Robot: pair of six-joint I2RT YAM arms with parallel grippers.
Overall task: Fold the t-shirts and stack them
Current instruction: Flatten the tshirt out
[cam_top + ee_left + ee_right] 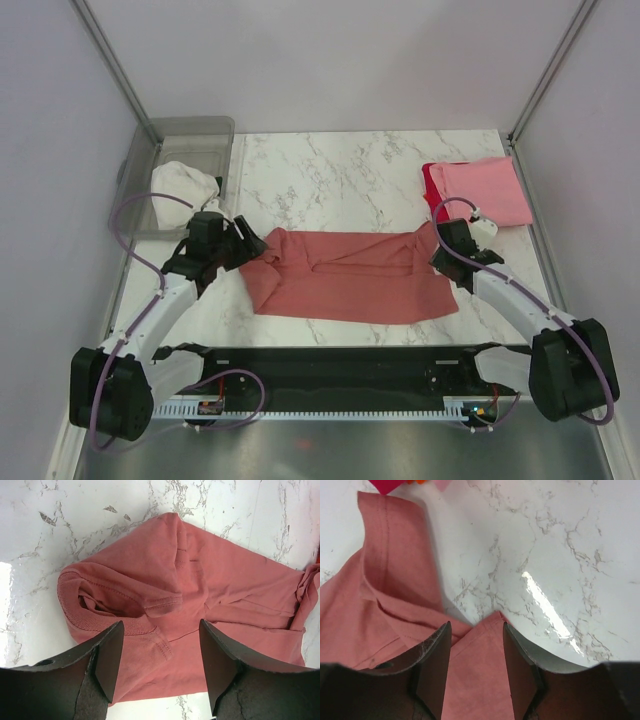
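Note:
The t-shirt's hem corner sticks up between the open fingers of my right gripper, so I will lower my right gripper straight down onto it and close.
The dusty salmon-red t-shirt lies spread sideways in the middle of the marble table, partly folded lengthwise. My left gripper is open at its left end, jaws astride the collar and sleeve. My right gripper is open at its right end, jaws astride a corner of the hem. The light pink t-shirt lies folded on the bright red t-shirt at the back right. A sliver of the bright red one shows in the right wrist view.
A grey translucent bin stands at the back left with a white cloth lying inside it, close behind my left gripper. Bare marble lies behind the salmon shirt. Frame posts rise at the back corners.

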